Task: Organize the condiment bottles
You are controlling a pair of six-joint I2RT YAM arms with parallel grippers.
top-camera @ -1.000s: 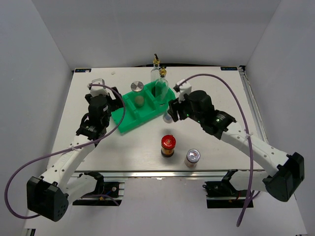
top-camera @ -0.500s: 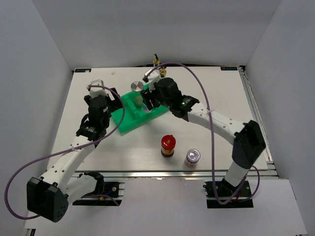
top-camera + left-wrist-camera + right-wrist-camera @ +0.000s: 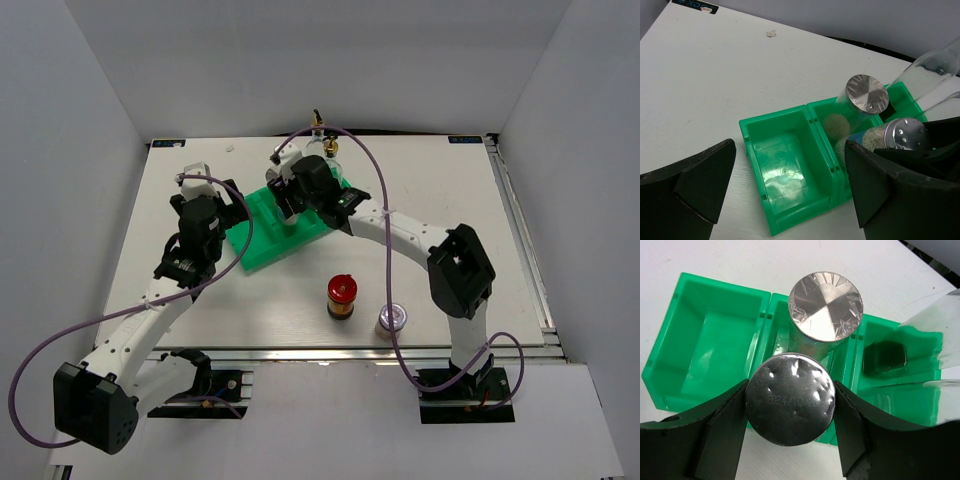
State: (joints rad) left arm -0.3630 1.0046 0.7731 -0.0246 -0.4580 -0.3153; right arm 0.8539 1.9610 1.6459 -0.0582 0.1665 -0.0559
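Observation:
My right gripper lowers the shaker jar into the near end of the tray's middle section (image 3: 302, 227) next and releases it, since the second jar stands at the section's far end.
My right gripper (image 3: 790, 405) is shut on a silver-lidded shaker jar (image 3: 790, 399) and holds it over the near end of the green tray's (image 3: 715, 340) middle compartment. A second silver-lidded jar (image 3: 826, 306) stands in that compartment just behind it, and shows in the left wrist view (image 3: 867, 94). A clear glass cruet (image 3: 932, 70) stands in the tray's right compartment. My left gripper (image 3: 790, 200) is open and empty, just short of the tray's empty left compartment (image 3: 785, 170). A red-lidded jar (image 3: 341, 296) and a third silver-lidded shaker (image 3: 391, 318) stand on the table near the front.
The second cruet's gold top (image 3: 317, 122) shows behind the tray by the back wall. My right arm (image 3: 400, 230) stretches across the table from the right. White walls close in the table (image 3: 450, 200) on three sides.
My right gripper has swung left with the shaker jar, from the tray's right end to over its middle compartment. The left arm has not moved.

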